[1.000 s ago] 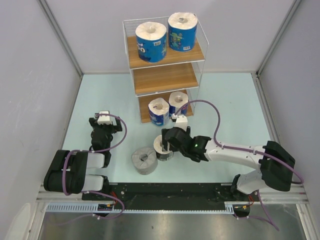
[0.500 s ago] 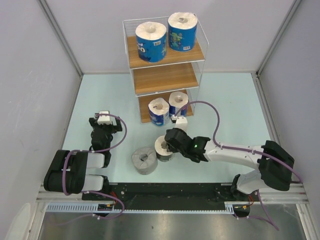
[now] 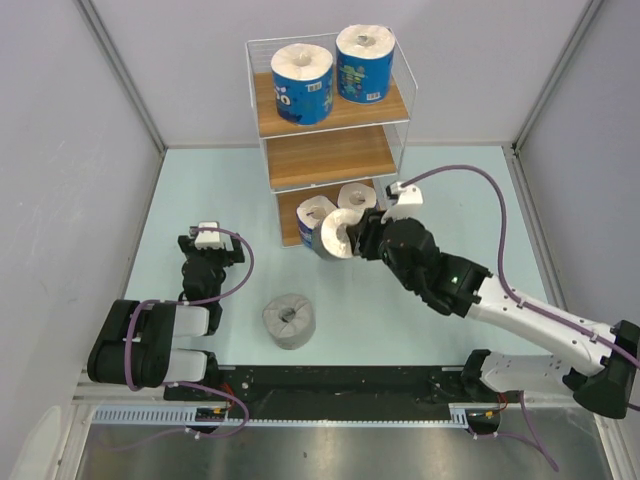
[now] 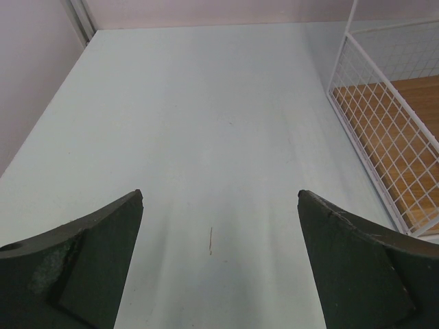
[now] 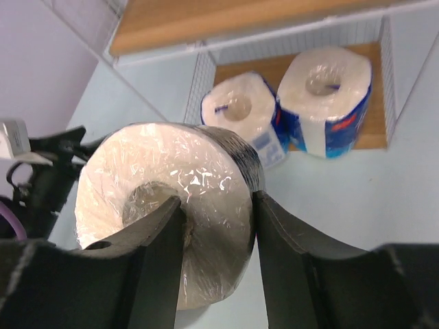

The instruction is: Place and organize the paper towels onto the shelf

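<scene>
The right gripper raises the dark-wrapped roll [image 3: 338, 236] next, carries it outward onto the free wood and releases it, since the bare middle board [image 3: 308, 163] lies above and outward.
My right gripper [image 3: 354, 238] [image 5: 217, 199] is shut on the dark-wrapped paper towel roll [image 3: 338, 236] [image 5: 171, 199], one finger in its hollow core and one on the outer wrapper. It holds the roll tilted in the air, just in front of the shelf's [image 3: 330, 156] bottom tier. Two blue-wrapped rolls [image 5: 240, 113] [image 5: 329, 96] stand on that bottom board [image 5: 367, 136]. Two more blue rolls [image 3: 302, 82] [image 3: 364, 62] stand on the top board. A grey-wrapped roll [image 3: 289, 320] lies on the table. My left gripper [image 3: 208, 238] [image 4: 219, 199] is open over bare table.
The shelf's white wire side [image 4: 384, 130] is to the right of my left gripper. The middle board [image 5: 206, 24] carries nothing. Grey walls enclose the pale blue table [image 3: 460, 200] on three sides. The right arm's purple cable [image 3: 470, 175] arcs above it.
My right gripper closed on the dark-wrapped roll beside the grey one, lifted it and carried it away from me to the shelf's bottom tier. The left arm has not moved.
</scene>
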